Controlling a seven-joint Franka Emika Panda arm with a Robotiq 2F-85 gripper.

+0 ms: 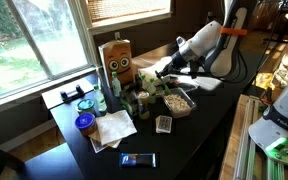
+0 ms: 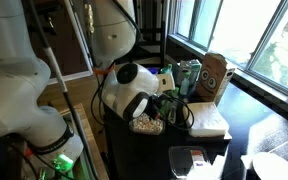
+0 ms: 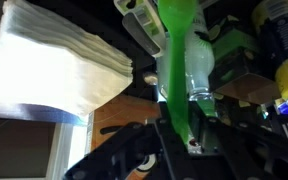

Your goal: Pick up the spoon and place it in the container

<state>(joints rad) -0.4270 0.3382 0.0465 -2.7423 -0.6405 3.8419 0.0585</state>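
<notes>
I should move the spoon with my gripper from the clutter toward the container point(image 1: 177, 101) next and then lower it over the pale contents, because the spoon still hangs behind the container.
My gripper point(image 3: 183, 140) is shut on the handle of a bright green spoon point(image 3: 174, 60), which runs up and away from the jaws in the wrist view. In an exterior view the gripper point(image 1: 166, 72) hangs over the cluttered middle of the dark table, just behind the container point(image 1: 177, 101). The container is a shallow clear tub with pale beige contents. It also shows in an exterior view point(image 2: 147, 125), below the gripper point(image 2: 167, 98). The spoon's bowl shows at the top of the wrist view.
A brown box with a face point(image 1: 117, 60) stands at the back by the window. A stack of white napkins point(image 1: 112, 128), a blue-lidded jar point(image 1: 85, 123), a small card box point(image 1: 163, 124) and a snack bar in a blue wrapper point(image 1: 138, 159) lie nearer. A clear bottle point(image 3: 199, 70) is right beside the spoon.
</notes>
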